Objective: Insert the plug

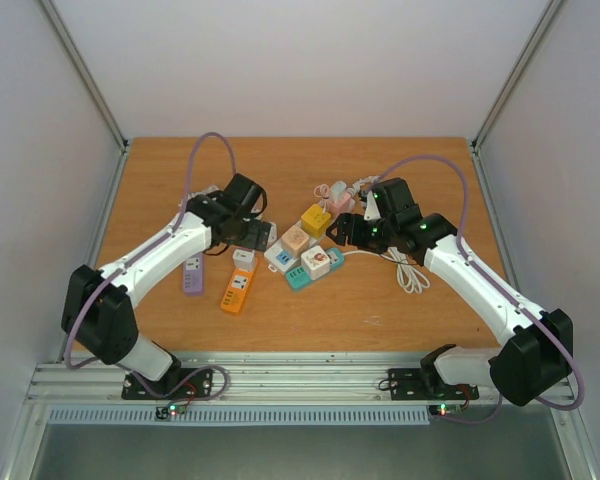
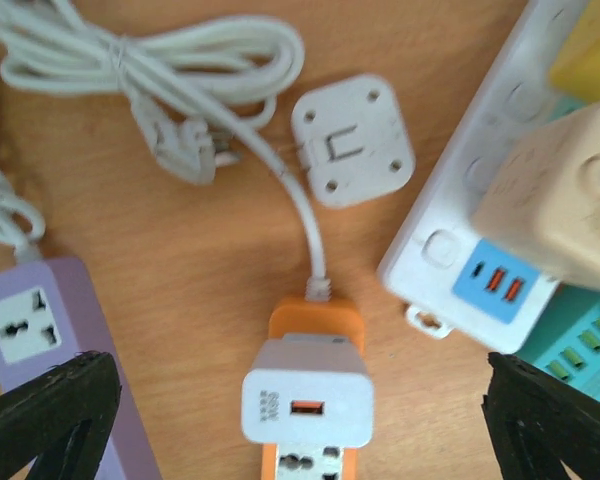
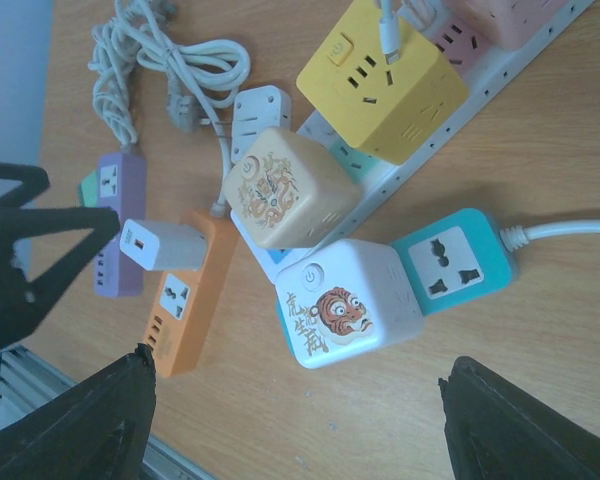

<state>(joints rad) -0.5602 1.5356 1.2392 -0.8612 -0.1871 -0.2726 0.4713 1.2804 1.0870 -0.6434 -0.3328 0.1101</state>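
The loose white adapter (image 1: 272, 233) (image 2: 352, 140) lies unplugged while the charger is already seated, so my left gripper will next move outward past the charger and down around the adapter.
A white USB charger plug (image 2: 306, 391) stands on the cable end of the orange power strip (image 2: 315, 320), seated over a socket. My left gripper (image 2: 302, 415) is open right above it, with the fingers wide on either side and not touching it. In the top view the charger (image 1: 243, 259) and orange strip (image 1: 237, 289) lie just below the left gripper (image 1: 258, 235). My right gripper (image 3: 300, 430) is open and empty above bare table, near a white tiger-print cube socket (image 3: 345, 305). The charger also shows in the right wrist view (image 3: 163, 245).
A purple strip (image 2: 40, 340) lies left of the orange one. A loose white adapter with folded prongs (image 2: 353, 140) and a coiled white cable (image 2: 160, 60) lie beyond. A long white strip (image 2: 460, 250) carries a beige cube (image 3: 285, 190) and a yellow cube (image 3: 380, 75). A teal strip (image 3: 450, 260) lies beside it.
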